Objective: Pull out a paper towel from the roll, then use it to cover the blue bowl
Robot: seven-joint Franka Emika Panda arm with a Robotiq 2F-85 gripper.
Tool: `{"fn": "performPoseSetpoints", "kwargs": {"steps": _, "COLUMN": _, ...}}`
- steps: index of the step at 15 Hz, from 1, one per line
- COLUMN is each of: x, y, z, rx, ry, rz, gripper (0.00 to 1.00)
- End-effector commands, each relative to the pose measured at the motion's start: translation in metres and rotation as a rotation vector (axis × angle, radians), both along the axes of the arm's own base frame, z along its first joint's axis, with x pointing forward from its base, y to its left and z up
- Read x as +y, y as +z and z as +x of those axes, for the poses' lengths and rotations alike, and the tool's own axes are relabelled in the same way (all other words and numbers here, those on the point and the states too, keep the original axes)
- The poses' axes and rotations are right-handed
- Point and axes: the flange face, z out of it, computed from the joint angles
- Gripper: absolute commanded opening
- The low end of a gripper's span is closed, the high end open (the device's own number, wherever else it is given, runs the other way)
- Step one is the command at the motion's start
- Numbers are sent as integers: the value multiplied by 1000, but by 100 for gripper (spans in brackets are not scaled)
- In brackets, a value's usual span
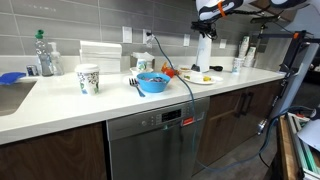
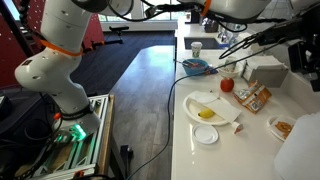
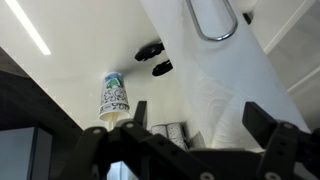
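My gripper should next move down a little onto the paper towel's edge (image 1: 204,45) (image 3: 208,114) on the upright roll, because that edge is already between its open fingers.
The roll (image 1: 204,54) stands upright on the counter, right of the white plate (image 1: 203,78). In the wrist view the roll (image 3: 215,90) fills the space between my fingers, with a metal holder loop (image 3: 212,22) at its end. My gripper (image 1: 206,28) hangs just over the roll's top; it is open and empty (image 3: 197,118). The blue bowl shows in both exterior views (image 1: 152,83) (image 2: 195,67), left of the plate and well away from the gripper. Loose paper towel sheets lie on the white plate.
A patterned cup (image 1: 88,78) (image 3: 115,95) stands left of the bowl. A boxy white stack (image 1: 100,55) and bottles (image 1: 241,55) sit along the back wall. A red fruit (image 2: 227,85) and food packets (image 2: 255,97) lie near the plate (image 2: 208,108). The sink (image 1: 12,92) is at far left.
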Motion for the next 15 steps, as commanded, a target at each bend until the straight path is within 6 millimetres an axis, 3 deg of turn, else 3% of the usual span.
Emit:
{"fn": "performPoseSetpoints", "kwargs": {"steps": 1, "x": -8, "y": 0, "z": 0, "rx": 69, "ry": -41, "rz": 11, "gripper": 72}}
{"fn": "performPoseSetpoints", "kwargs": {"steps": 3, "x": -11, "y": 1, "z": -2, "rx": 89, "ry": -57, "rz": 13, "gripper": 63}}
{"fn": "performPoseSetpoints", "kwargs": {"steps": 11, "x": -18, "y": -20, "z": 15, "rx": 46, "ry": -5, "rz": 40, "gripper": 0}}
{"fn": "performPoseSetpoints", "kwargs": {"steps": 15, "x": -14, "y": -31, "z": 21, "rx": 34, "ry": 28, "rz": 70, "gripper": 0}}
